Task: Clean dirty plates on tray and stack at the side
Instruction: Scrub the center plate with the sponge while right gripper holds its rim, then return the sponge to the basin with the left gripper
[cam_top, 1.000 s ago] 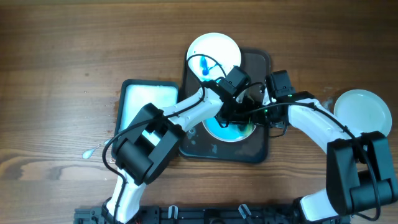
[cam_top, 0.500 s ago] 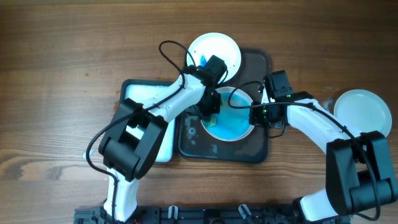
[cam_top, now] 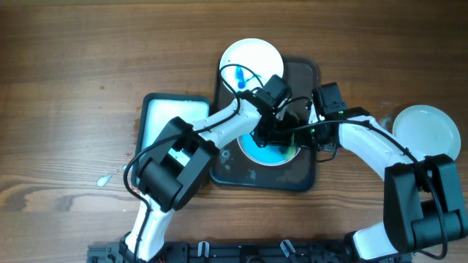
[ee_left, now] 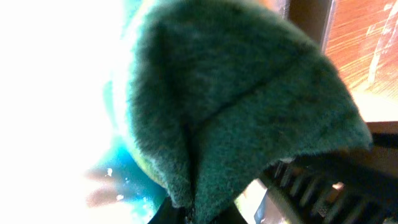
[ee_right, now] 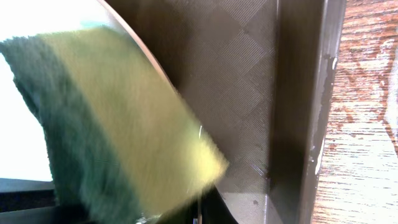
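Observation:
The white rectangular tray [cam_top: 170, 117] is to the left of my left gripper in the overhead view, so the gripper will next lift off the plate and carry the sponge onto the tray.
The dark grey tray [cam_top: 303, 175] lies at the table's centre. A plate [cam_top: 257, 152] smeared with blue sits in its middle. My left gripper [cam_top: 272, 131] is over this plate, shut on a green and yellow sponge [ee_left: 236, 106] pressed onto the wet blue surface [ee_left: 124, 180]. My right gripper [cam_top: 311, 136] is at the plate's right rim and looks shut on it; the sponge [ee_right: 124, 124] hides most of its jaws. A second plate [cam_top: 252, 62] with a blue smear lies at the tray's far end. A plain white plate [cam_top: 426, 130] lies on the table at the right.
A smaller white rectangular tray [cam_top: 164, 117] lies left of the dark tray, under my left arm. A small whitish wet streak [cam_top: 110, 177] lies on the wood at the left. The dark tray's floor and raised rim [ee_right: 298, 93] show in the right wrist view.
Half a second ago my left gripper and sponge were at the plate's left edge; now they are back over its centre-right, as one second ago. The right arm has not moved.

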Robot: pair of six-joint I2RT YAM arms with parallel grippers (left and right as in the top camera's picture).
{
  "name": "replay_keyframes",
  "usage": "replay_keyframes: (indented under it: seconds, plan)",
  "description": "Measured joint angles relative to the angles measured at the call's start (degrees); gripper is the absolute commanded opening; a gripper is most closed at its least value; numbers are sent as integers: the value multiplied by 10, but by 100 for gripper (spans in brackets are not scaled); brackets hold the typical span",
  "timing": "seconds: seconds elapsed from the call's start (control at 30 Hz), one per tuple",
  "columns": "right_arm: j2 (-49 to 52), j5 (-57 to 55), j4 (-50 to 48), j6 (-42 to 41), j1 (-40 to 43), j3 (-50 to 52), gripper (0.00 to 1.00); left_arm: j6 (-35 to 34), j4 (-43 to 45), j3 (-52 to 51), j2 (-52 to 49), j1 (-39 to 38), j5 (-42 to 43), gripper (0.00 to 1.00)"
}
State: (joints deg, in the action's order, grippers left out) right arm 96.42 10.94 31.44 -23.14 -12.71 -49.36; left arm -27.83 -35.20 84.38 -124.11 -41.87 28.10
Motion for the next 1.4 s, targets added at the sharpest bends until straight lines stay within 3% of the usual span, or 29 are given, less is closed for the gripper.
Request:
replay_keyframes:
  seconds: [0.13, 0.27, 0.37, 0.5, 0.63, 0.77, 0.87, 1.07, 1.17, 1.27, 1.4]
  plan:
    - [0, 0, 0, 0, 0, 0, 4, 34, -133, 14, 23, 36, -139, 4]
    - [0, 0, 0, 0, 0, 0, 4, 44, -143, 14, 29, 51, -193, 4]
    - [0, 0, 0, 0, 0, 0, 4, 47, -94, 6, 30, 52, -159, 4]
    - [0, 0, 0, 0, 0, 0, 4, 31, 34, 0, 1, 38, -1, 4]
    - [0, 0, 0, 0, 0, 0, 4, 14, 37, -1, -12, 4, 66, 4]
    - [0, 0, 0, 0, 0, 0, 4, 14, -57, 9, -7, 14, 32, 4]
    - [0, 0, 0, 0, 0, 0, 4, 14, -149, 15, 15, 35, -94, 4]
    - [0, 2, -2, 0, -2, 0, 4, -3, -179, 20, 30, 47, -253, 4]
    - [0, 5, -5, 4, -5, 0, 4, -14, -213, 35, 30, 50, -258, 4]
    - [0, 6, -5, 9, -5, 0, 4, -8, -236, 43, 47, 67, -184, 4]
    - [0, 7, -10, 49, -5, 0, 4, -3, -295, 47, 196, 122, -138, 5]
